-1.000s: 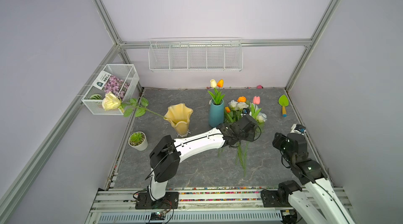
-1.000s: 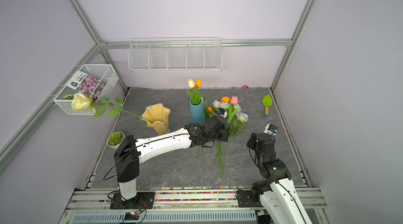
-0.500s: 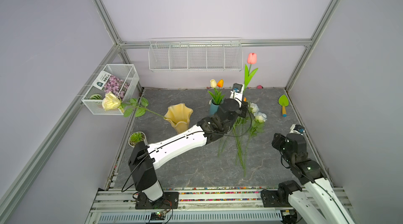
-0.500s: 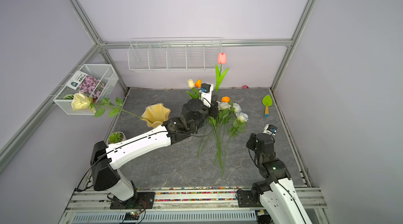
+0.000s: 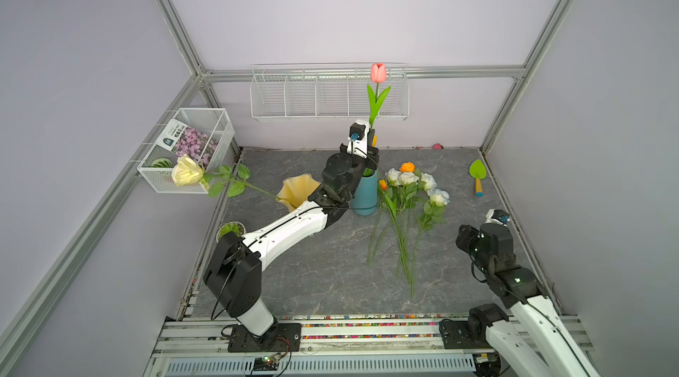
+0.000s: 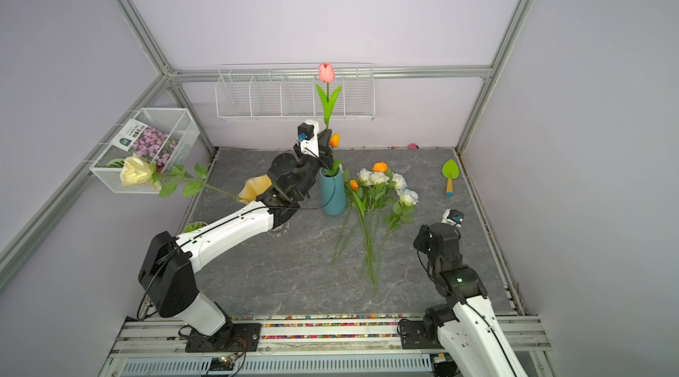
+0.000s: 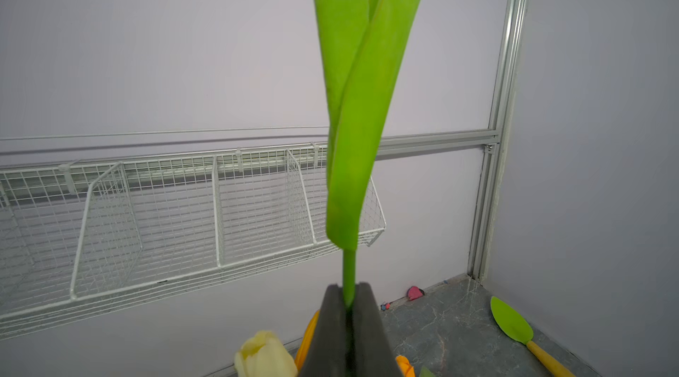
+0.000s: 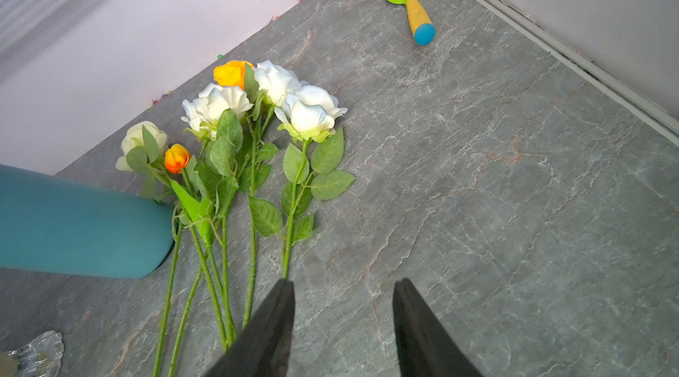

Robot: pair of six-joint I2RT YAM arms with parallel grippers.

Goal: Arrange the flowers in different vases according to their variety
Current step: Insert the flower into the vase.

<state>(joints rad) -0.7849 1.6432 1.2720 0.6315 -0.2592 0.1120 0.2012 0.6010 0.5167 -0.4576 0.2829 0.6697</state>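
The left gripper lowers toward the teal vase's opening [image 6: 331,171] next and releases the pink tulip's green stem inside, where a cream and an orange tulip stand.
My left gripper [image 7: 349,288] is shut on the green stem of a pink tulip [image 5: 378,72], which it holds upright just above the mouth of the teal vase [image 5: 364,195]. A cream tulip [image 7: 264,355] and an orange tulip [image 6: 334,140] stand in that vase. The amber vase [image 5: 297,191] holds one cream-yellow rose [image 5: 187,171], which leans far out to the left. Several white roses [image 8: 275,99], an orange rose [image 8: 231,74] and an orange tulip [image 8: 177,158] lie on the table beside the teal vase. My right gripper [image 8: 343,283] hangs open over bare table next to their stems.
A wire basket [image 5: 216,125] with a flower packet hangs on the left wall, and a wire shelf [image 5: 327,96] on the back wall. A succulent pot [image 5: 230,228] stands at the left edge. A green trowel [image 5: 477,173] lies at the back right.
My left gripper has risen from the pile of flowers with the pink tulip and swung it upright, to over the teal vase. The right arm has not moved.
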